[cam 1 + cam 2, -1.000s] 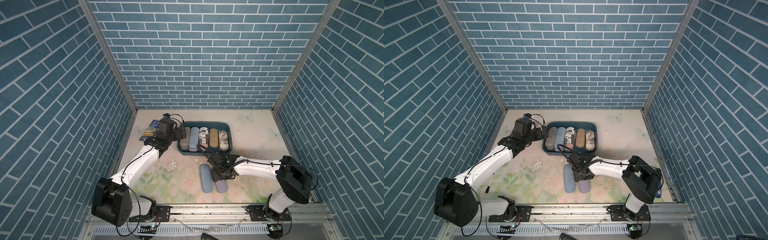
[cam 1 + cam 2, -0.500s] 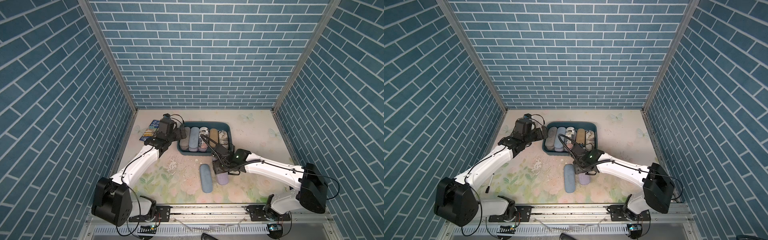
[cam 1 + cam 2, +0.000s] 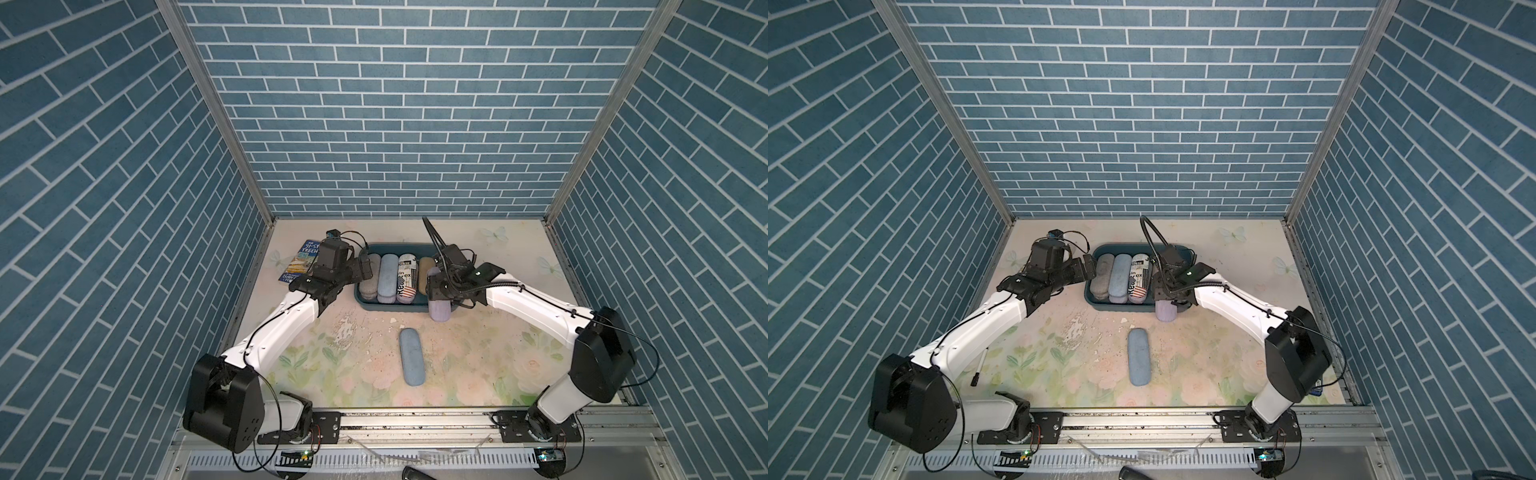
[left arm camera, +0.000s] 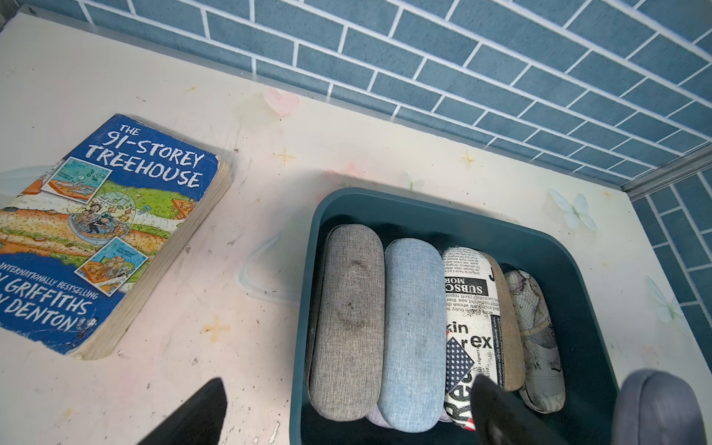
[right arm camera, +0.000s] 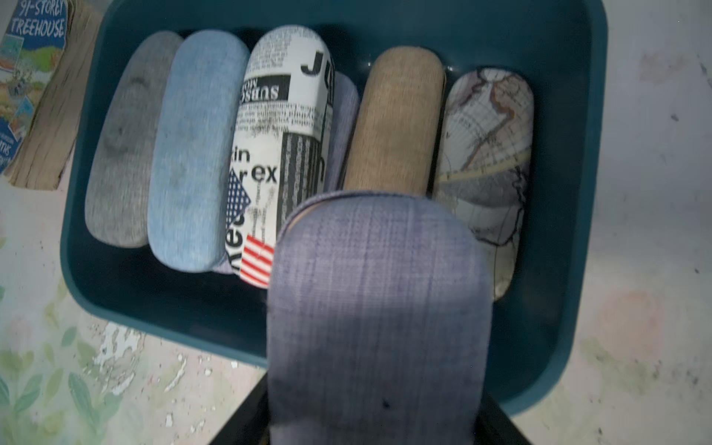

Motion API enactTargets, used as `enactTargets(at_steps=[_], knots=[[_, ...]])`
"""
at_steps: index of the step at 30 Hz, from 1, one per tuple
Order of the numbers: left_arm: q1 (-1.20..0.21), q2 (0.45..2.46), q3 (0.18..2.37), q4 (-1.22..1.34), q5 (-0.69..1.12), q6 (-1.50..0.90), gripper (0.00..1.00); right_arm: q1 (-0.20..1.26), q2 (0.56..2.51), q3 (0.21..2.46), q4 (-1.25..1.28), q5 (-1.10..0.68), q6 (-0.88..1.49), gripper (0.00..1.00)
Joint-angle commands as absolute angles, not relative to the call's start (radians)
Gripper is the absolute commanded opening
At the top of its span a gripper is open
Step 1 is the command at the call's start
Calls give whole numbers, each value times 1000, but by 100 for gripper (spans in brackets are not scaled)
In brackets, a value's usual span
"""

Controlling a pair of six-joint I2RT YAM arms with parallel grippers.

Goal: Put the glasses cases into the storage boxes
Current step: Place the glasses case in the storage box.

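My right gripper will next move outward and down to let go of the lilac case on top of the tan case [image 3: 425, 272] [image 5: 397, 122], because the tan case is outward and below.
The dark teal storage box [image 3: 392, 308] [image 3: 1121, 308] stands at the back middle of the table. Several glasses cases lie side by side in it: grey [image 4: 348, 323], light blue [image 4: 414, 327], newspaper-and-flag print [image 5: 285, 127], tan [image 5: 397, 119] and map-print [image 5: 489, 154]. My right gripper [image 3: 437, 287] [image 5: 375, 420] is shut on a lilac case [image 3: 439, 309] [image 5: 379, 308], held over the box's front right rim. A blue case [image 3: 412, 357] [image 3: 1139, 357] lies alone on the table in front. My left gripper [image 3: 365, 270] [image 4: 348, 385] hangs open over the box's left edge, holding nothing.
A paperback book [image 3: 305, 266] [image 4: 96, 231] lies left of the box, near the left wall. A pen [image 3: 979, 368] rests under the left arm. Blue brick walls close in the back and both sides.
My right gripper has lifted the lilac case from beside the blue case and carried it back to the box's front right rim. The left arm has stayed still.
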State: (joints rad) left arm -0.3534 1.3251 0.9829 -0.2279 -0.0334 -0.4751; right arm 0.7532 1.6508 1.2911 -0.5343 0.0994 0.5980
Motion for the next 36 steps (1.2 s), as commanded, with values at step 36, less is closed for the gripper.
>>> enactTargets(at_steps=[36], knots=[[-347, 1357, 993, -239, -38, -469, 99, 623, 2036, 1603, -466, -40, 582, 67]])
